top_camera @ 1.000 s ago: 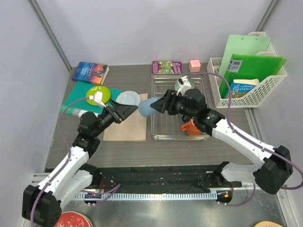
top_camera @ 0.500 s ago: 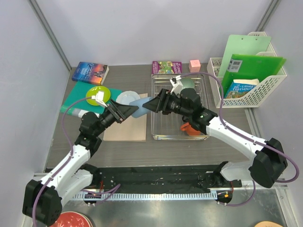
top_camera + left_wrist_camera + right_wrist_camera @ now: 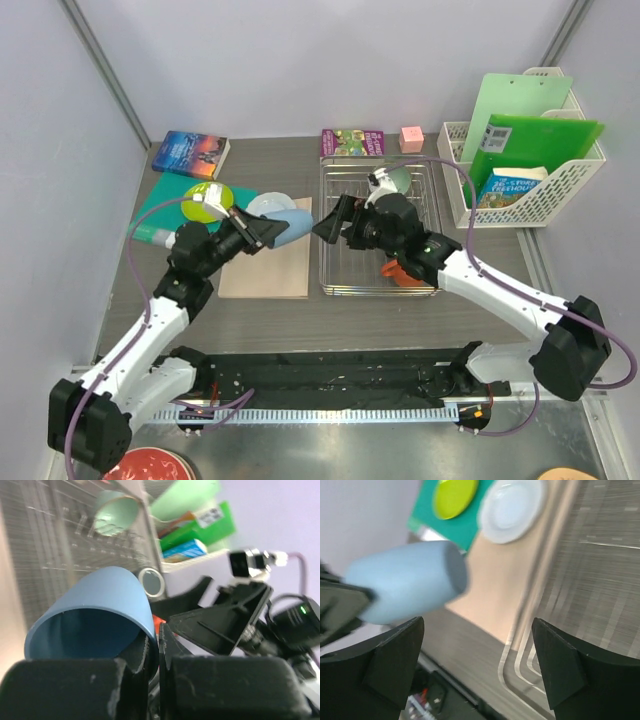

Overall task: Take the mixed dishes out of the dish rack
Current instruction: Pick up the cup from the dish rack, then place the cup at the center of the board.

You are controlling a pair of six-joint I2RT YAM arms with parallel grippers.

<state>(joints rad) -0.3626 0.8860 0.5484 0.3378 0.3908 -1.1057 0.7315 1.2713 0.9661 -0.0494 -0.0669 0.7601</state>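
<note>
Next, my left gripper turns to point down and lowers outward over the white plate (image 3: 270, 204), since the light blue cup is held sideways.
My left gripper (image 3: 264, 231) is shut on the rim of the light blue cup (image 3: 291, 228), one finger inside it and one outside, holding it on its side above the tan board (image 3: 262, 270). In the left wrist view the cup (image 3: 95, 612) fills the lower left. My right gripper (image 3: 333, 221) stands open just right of the cup, apart from it; its wrist view shows the cup (image 3: 405, 594) beyond the spread fingertips (image 3: 395, 662). The lime-green plate (image 3: 207, 201) and white plate (image 3: 268, 206) lie left of the dish rack (image 3: 345, 289). In the rack are the orange mug (image 3: 398, 271) and sage-green bowl (image 3: 393, 178).
A teal mat (image 3: 160, 205) lies under the lime-green plate. Two books (image 3: 190, 153) (image 3: 351, 142) and a pink cube (image 3: 410, 138) sit along the back. A white slotted basket (image 3: 545, 205) with green folders stands at the right.
The right gripper brought the cup left out of the rack, then opened and let go. The left gripper closed on the cup's rim and now holds it alone.
</note>
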